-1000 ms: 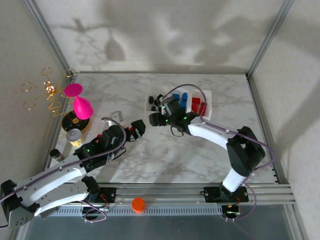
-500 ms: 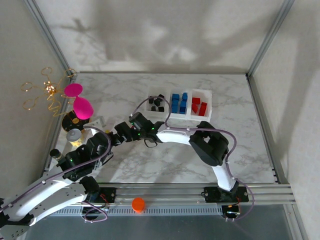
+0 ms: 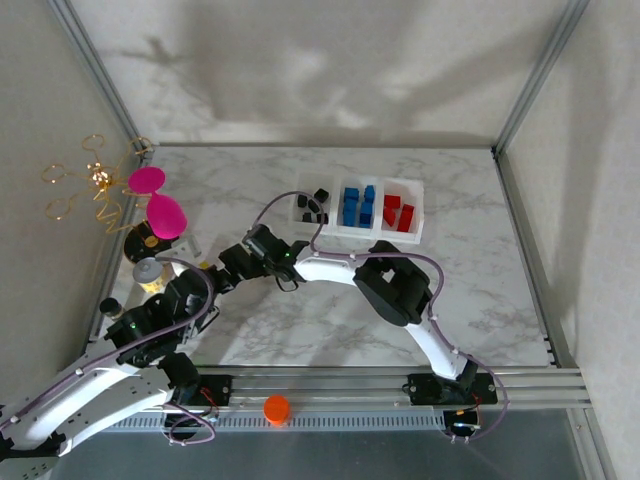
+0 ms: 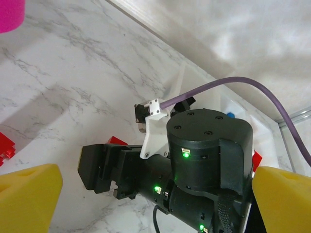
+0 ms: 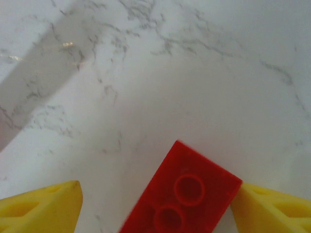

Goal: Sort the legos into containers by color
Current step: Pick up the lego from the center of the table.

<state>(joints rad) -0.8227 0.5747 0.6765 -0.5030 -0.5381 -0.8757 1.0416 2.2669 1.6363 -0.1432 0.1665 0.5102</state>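
My right gripper stays low over the marble next and draws its fingers together on the red lego [image 5: 179, 199], since the brick already lies between its open fingers.
Three white containers [image 3: 298, 198] stand in a row at the back: black legos [image 3: 315, 205] in the left one, blue legos [image 3: 357, 206] in the middle, red legos [image 3: 397, 213] in the right. My right gripper [image 5: 155, 208] is open and low over the marble, straddling a red lego [image 5: 187, 194]. That brick touches the right fingertip [image 5: 272, 208] and stands apart from the left one. In the top view my right gripper [image 3: 232, 262] reaches far left. My left gripper [image 4: 155, 194] is open just in front of it, to the left, holding nothing. Another red lego [image 4: 5, 145] lies at the left edge.
A pink goblet ornament [image 3: 165, 212], a gold wire piece [image 3: 90, 185] and a grey canister [image 3: 149, 272] crowd the table's left side. An orange cap [image 3: 276, 408] sits on the front rail. The two arms are close together at the front left.
My right arm swung from the containers leftward and came down over the red lego. My left arm drew back toward the left.
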